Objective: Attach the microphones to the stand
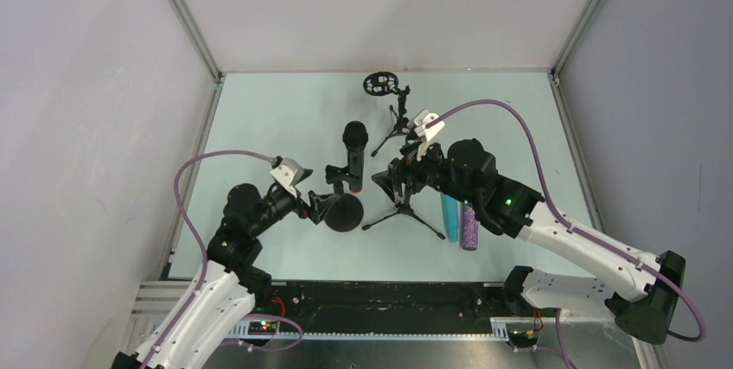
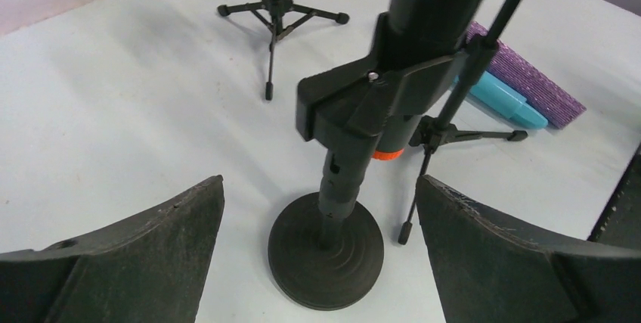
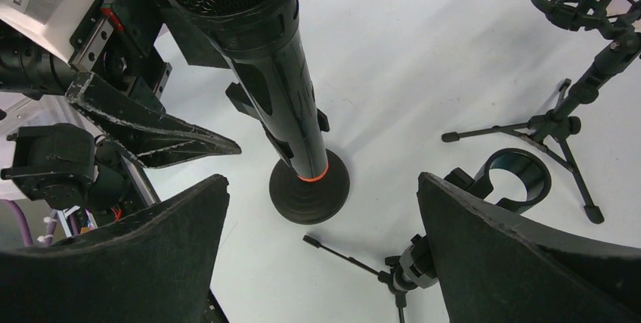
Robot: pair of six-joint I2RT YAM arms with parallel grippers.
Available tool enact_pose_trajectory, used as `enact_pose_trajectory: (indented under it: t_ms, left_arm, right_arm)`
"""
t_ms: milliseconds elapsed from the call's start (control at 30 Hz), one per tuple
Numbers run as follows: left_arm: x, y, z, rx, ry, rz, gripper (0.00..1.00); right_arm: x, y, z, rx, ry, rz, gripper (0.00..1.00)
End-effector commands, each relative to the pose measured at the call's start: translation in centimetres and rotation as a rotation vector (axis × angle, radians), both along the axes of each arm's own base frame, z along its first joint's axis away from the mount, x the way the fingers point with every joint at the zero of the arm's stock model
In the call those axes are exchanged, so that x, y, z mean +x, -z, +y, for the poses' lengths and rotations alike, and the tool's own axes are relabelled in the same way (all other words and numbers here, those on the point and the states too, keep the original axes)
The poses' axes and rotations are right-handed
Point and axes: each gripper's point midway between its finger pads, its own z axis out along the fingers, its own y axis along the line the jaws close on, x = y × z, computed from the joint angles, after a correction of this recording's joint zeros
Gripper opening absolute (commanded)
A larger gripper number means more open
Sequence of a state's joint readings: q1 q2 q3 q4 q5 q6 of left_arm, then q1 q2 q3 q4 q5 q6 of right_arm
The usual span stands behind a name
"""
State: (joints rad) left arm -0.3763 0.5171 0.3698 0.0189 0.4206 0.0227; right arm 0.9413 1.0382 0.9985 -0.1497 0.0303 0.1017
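The bare part of the stand's stem is under the clip, so my left gripper should move down to the right in the top view and close around that part.
The black microphone (image 1: 353, 155) with an orange-red end stands upright, clamped in the clip (image 2: 363, 100) of a round-base stand (image 1: 343, 212). My left gripper (image 1: 323, 205) is open and empty, its fingers pointing towards that stand's stem (image 2: 336, 187) without touching it. My right gripper (image 1: 391, 181) is open and empty, just right of the microphone (image 3: 264, 43) and above a tripod stand (image 1: 404, 209) with an empty ring clip (image 3: 514, 175). The cyan-blue microphone (image 1: 450, 216) and the glittery purple one (image 1: 469, 226) lie side by side on the table under my right arm.
A second tripod stand with a round shock-mount ring (image 1: 380, 85) stands at the back of the pale table (image 1: 277, 127). Grey walls enclose the table on three sides. The tripod legs (image 1: 428, 224) spread out near the lying microphones.
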Motion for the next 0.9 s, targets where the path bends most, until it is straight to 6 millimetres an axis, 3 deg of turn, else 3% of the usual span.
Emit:
enact_pose_trajectory:
  t_ms: [0,500,867]
  left_arm:
    - [1.0,-1.6,1.0,-0.107,-0.110,-0.022,1.00]
    - [1.6,2.0,0.6,-0.172,-0.150,0.010,1.00]
    - [1.4,4.3,-0.3,-0.120,-0.108,-0.001,1.00]
  right_arm:
    - [0.3,-0.8,0.3,0.023,0.001,-0.023,0.99]
    - [0.5,-0.4,0.5,0.019,0.002,-0.014,0.99]
    - [0.7,0.1,0.4,0.009,0.016,0.004,0.99]
